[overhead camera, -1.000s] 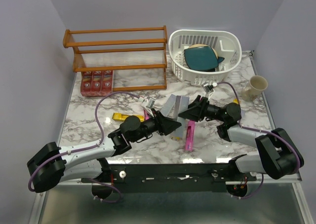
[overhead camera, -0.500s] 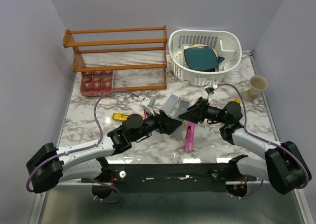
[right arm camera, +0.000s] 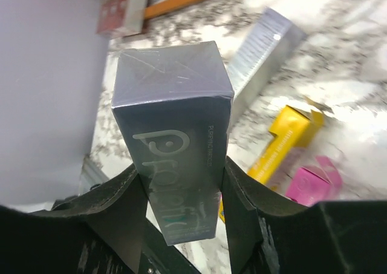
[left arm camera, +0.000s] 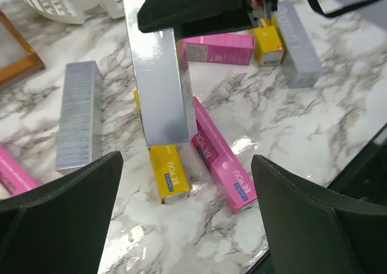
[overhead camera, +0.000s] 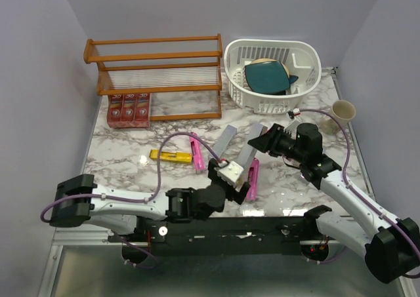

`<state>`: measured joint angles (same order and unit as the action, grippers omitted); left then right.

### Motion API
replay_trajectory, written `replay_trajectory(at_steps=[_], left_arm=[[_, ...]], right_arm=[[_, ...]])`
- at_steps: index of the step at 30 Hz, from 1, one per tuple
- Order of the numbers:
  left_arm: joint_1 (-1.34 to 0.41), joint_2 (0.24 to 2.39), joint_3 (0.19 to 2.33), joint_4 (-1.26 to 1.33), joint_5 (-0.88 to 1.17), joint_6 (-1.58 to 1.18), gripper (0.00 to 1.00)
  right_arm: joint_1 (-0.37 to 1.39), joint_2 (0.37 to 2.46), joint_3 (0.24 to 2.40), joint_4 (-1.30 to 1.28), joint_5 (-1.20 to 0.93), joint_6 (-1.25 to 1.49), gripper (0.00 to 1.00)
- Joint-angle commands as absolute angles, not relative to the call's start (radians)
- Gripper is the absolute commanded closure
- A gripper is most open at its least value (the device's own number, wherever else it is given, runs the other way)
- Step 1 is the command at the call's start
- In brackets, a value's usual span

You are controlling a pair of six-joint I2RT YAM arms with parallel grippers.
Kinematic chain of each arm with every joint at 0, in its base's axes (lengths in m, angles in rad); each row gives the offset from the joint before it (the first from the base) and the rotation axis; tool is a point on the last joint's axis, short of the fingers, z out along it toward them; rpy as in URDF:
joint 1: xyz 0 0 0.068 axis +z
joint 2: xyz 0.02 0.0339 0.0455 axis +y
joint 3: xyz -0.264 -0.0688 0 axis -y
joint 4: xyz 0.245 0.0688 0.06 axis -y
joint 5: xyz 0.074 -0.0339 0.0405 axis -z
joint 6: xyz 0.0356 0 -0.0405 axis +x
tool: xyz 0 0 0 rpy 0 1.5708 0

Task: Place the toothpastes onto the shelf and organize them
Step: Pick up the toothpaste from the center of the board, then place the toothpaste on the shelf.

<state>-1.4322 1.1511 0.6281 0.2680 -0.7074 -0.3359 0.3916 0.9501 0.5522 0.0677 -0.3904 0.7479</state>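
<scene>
The left gripper needs to tilt and go around the near end of the silver-grey carton [overhead camera: 244,162] to close there, since that end sticks out free of the robot's right gripper.
My right gripper [right arm camera: 181,195] is shut on a silver-grey toothpaste carton [right arm camera: 175,147], which hangs tilted above the table [overhead camera: 245,156]. Under it lie a yellow carton [left arm camera: 169,174] and a pink carton [left arm camera: 224,162]. My left gripper [left arm camera: 187,225] stands open and holds nothing, raised near the near edge just in front of those cartons. Another silver carton [overhead camera: 226,138], a pink one [overhead camera: 197,151] and a yellow one [overhead camera: 169,155] lie mid-table. Three red cartons [overhead camera: 128,109] stand in a row on the bottom tier of the orange-brown shelf [overhead camera: 154,67], at its left end.
A white slotted basket [overhead camera: 302,54] holding a teal object stands back right, next to the shelf. A beige cup [overhead camera: 341,113] sits at the right edge. More pink, yellow and silver cartons [left arm camera: 269,44] lie right of the held one.
My left gripper opened, let go of the silver carton and pulled back toward the near edge. My right gripper closed on that carton and raised it.
</scene>
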Motion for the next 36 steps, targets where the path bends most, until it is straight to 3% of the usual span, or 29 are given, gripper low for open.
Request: replay_trajectory(at_steps=[1, 14, 19, 21, 36], left_arm=[[-1.575, 1.317, 0.704, 0.435, -1.104, 0.044, 0.01], [-1.631, 1.822, 0.92, 1.179, -1.391, 0.863, 0.01], [-1.632, 2.038, 1.058, 1.647, -1.474, 1.361, 0.01], [-1.629, 2.114, 1.106, 1.692, -1.517, 1.503, 0.01], [-1.595, 2.149, 1.121, 1.69, -1.609, 1.496, 0.01]], right_arm=[[0.393, 0.927, 0.62, -0.152, -0.229, 0.77, 0.9], [0.393, 0.966, 0.693, -0.282, -0.259, 0.853, 0.94], [0.391, 0.98, 0.718, -0.301, -0.287, 0.865, 0.94], [0.393, 0.997, 0.732, -0.302, -0.305, 0.867, 0.94], [0.391, 1.046, 0.772, -0.368, -0.411, 0.858, 0.94]])
